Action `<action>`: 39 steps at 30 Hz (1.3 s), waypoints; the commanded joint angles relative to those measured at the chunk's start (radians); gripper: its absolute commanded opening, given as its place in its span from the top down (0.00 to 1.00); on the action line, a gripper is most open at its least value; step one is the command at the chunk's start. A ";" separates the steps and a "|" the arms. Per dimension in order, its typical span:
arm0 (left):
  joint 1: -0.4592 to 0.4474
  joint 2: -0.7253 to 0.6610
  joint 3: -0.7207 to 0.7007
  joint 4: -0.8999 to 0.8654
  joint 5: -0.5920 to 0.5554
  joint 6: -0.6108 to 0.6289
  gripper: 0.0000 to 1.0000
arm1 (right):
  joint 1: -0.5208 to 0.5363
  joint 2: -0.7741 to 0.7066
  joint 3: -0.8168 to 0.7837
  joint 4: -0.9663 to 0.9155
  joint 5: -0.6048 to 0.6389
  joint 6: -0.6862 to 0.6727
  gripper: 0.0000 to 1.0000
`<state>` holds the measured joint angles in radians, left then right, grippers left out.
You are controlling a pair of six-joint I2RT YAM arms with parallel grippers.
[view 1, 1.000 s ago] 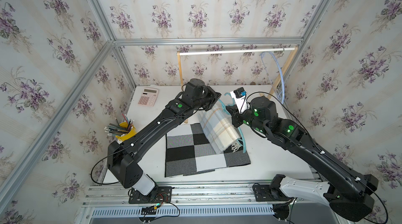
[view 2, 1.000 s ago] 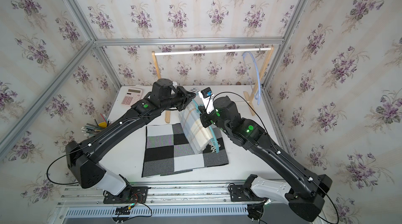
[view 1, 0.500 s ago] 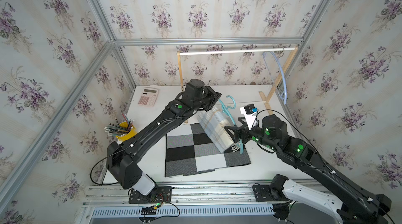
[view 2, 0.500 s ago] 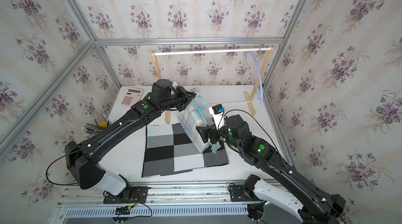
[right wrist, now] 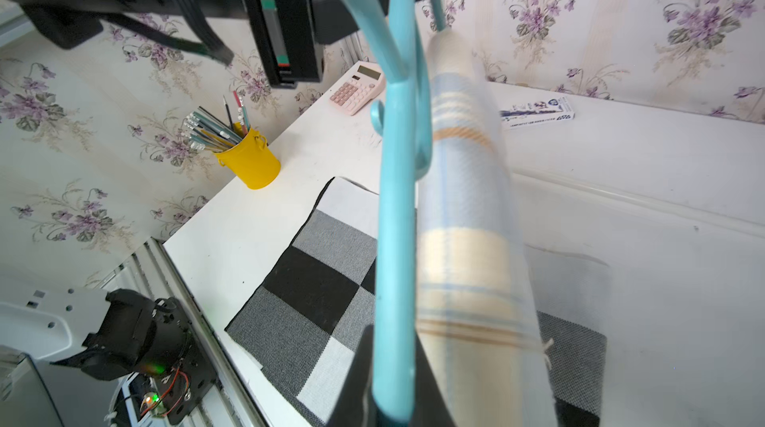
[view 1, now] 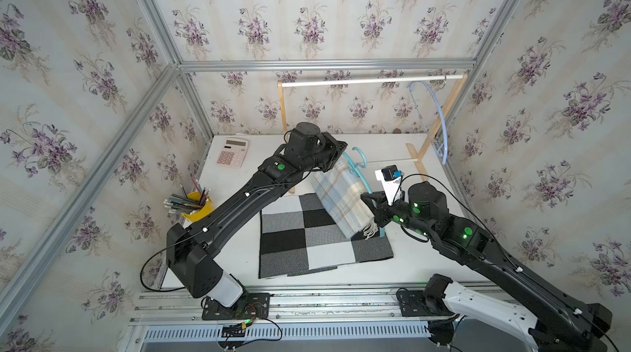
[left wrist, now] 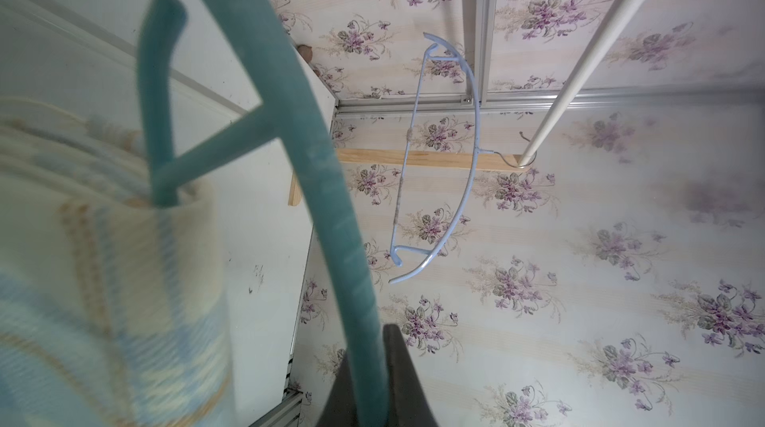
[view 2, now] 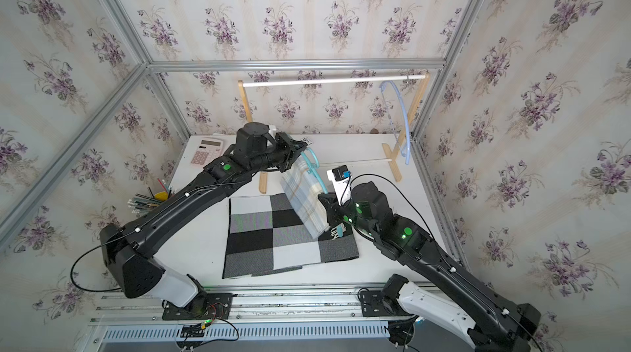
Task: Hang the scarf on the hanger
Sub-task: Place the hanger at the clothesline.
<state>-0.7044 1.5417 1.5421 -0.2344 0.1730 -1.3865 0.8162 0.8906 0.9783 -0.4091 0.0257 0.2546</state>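
Observation:
Next, the right gripper raises the hanger outward, hooks it on the bare part of the white rod (view 1: 342,82), which lies outward and above, and releases it.
A teal hanger (view 1: 362,176) slopes over the checked mat, with a folded plaid scarf (view 1: 341,200) draped over its bar. The left gripper (view 1: 338,157) is shut on the hanger's upper end beside the hook. In the left wrist view the hanger (left wrist: 327,197) runs out from between the left gripper's (left wrist: 369,346) fingers, scarf (left wrist: 103,259) alongside. The right gripper (view 1: 374,201) is shut on the hanger's lower arm; in the right wrist view the hanger (right wrist: 397,197) sits between the right gripper's (right wrist: 392,334) fingers, next to the scarf (right wrist: 467,218). Both top views show the same: scarf (view 2: 304,196), hanger (view 2: 312,162).
A black, grey and white checked mat (view 1: 307,241) lies on the white table. At the back stands a wooden rack with a white rod (view 1: 368,80) carrying a pale blue hanger (view 1: 440,118). A pink calculator (view 1: 232,152) and a yellow pencil cup (view 1: 198,208) are at the left.
The right gripper left the hanger's upper part, opened, moved down toward the front and shut on the hanger's lower arm. The left gripper kept its hold.

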 commanded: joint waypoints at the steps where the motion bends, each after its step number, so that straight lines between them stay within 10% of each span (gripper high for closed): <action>1: 0.003 -0.038 0.028 -0.129 0.008 0.111 0.55 | -0.003 0.049 0.071 0.057 0.207 0.038 1.00; 6: 0.041 -0.165 0.037 -0.321 -0.104 0.246 0.03 | -0.021 0.151 0.169 0.066 0.256 0.062 1.00; 22: 0.079 -0.716 -0.385 -0.448 -0.511 0.488 0.02 | -0.196 0.588 0.597 0.088 0.077 0.115 1.00; 39: 0.079 -0.771 -0.536 -0.459 -0.537 0.493 0.04 | -0.229 0.827 0.799 0.196 -0.110 0.278 1.00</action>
<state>-0.6273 0.7708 1.0103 -0.6994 -0.3481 -0.9073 0.5934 1.6966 1.7470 -0.3012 -0.0486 0.4847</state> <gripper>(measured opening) 0.965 0.117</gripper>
